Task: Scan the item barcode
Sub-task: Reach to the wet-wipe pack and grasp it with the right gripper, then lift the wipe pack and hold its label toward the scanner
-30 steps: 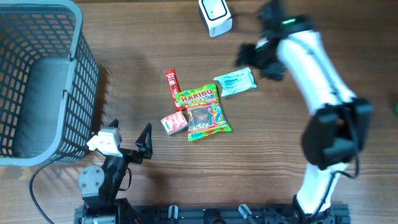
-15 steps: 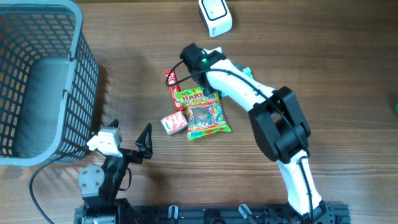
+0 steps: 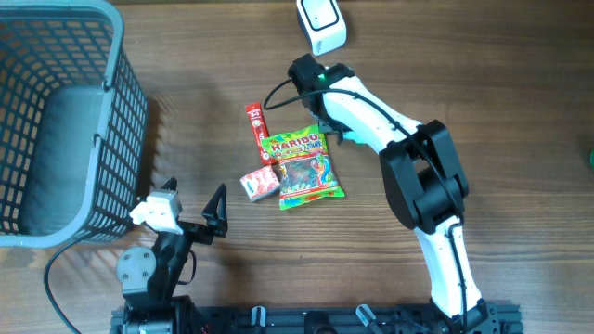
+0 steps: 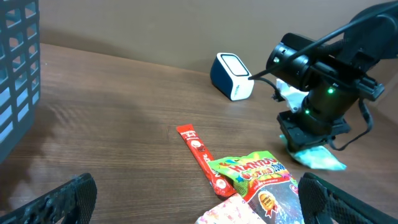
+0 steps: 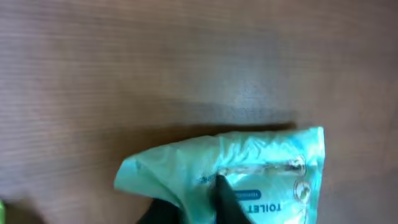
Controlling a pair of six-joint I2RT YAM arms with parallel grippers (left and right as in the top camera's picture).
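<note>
My right gripper should next lift the packet outward, then carry it to the right side of the table and let it go there. The tabletop to the right of my gripper in the overhead view is bare.
A pale green toilet-wipes packet (image 5: 261, 163) lies crumpled on the wooden table, with the black fingers (image 5: 228, 200) of my right gripper (image 5: 196, 206) shut on its near edge. In the left wrist view the same packet (image 4: 316, 155) pokes out beneath the right gripper (image 4: 309, 132). From overhead the right arm (image 3: 357, 97) covers almost all of it. The white barcode scanner (image 3: 321, 23) stands at the back of the table, and shows again as the scanner (image 4: 231, 76). My left gripper (image 3: 190, 211) hangs open near the front left, with nothing between its fingers.
A Haribo bag (image 3: 302, 167), a red stick pack (image 3: 255, 125) and a small pink packet (image 3: 260, 183) lie mid-table, left of the right gripper. A grey mesh basket (image 3: 125, 102) fills the left side.
The right arm swung in from the back right, reached over the snacks, then settled on the wipes packet and shut on it. The left arm has not moved.
</note>
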